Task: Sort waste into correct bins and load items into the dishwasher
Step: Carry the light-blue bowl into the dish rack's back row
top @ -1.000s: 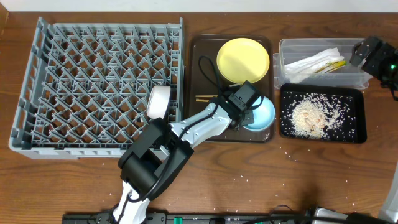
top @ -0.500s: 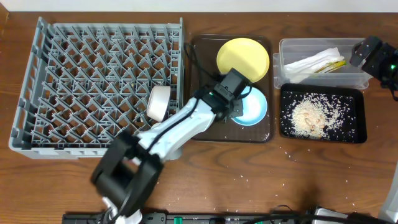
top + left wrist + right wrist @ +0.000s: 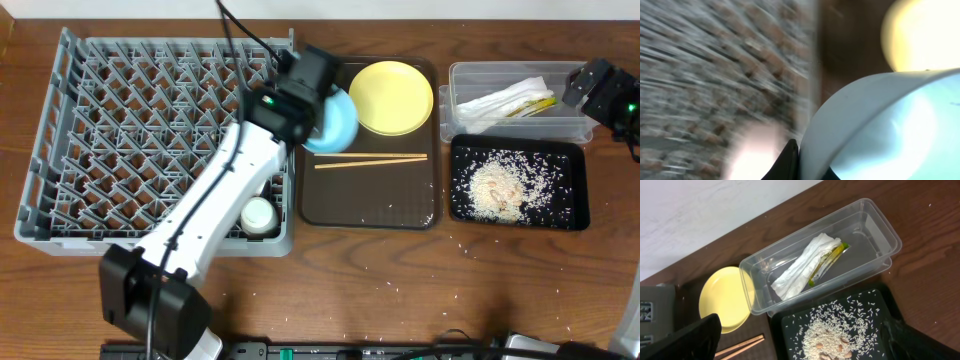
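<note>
The bowl swings with my left gripper off the tray's edge and over the rack next. The bowl then tilts sideways and lowers among the rack's empty far wires.
My left gripper is shut on the rim of the light blue bowl, holding it above the dishwasher rack's back right corner and the brown tray's edge. In the left wrist view the bowl fills the right side, with one black finger against its rim. The yellow plate and the chopsticks lie on the brown tray. A white cup sits in the rack's front right. My right gripper hangs open above the bins.
The clear tub holds a white napkin and a yellow-green wrapper. The black tray in front of it carries a heap of rice crumbs. Stray grains dot the table near the front edge.
My left arm has lifted the blue bowl off the brown tray's front and swung it back and left to the rack's corner. The chopsticks now lie uncovered. The right arm has not moved.
</note>
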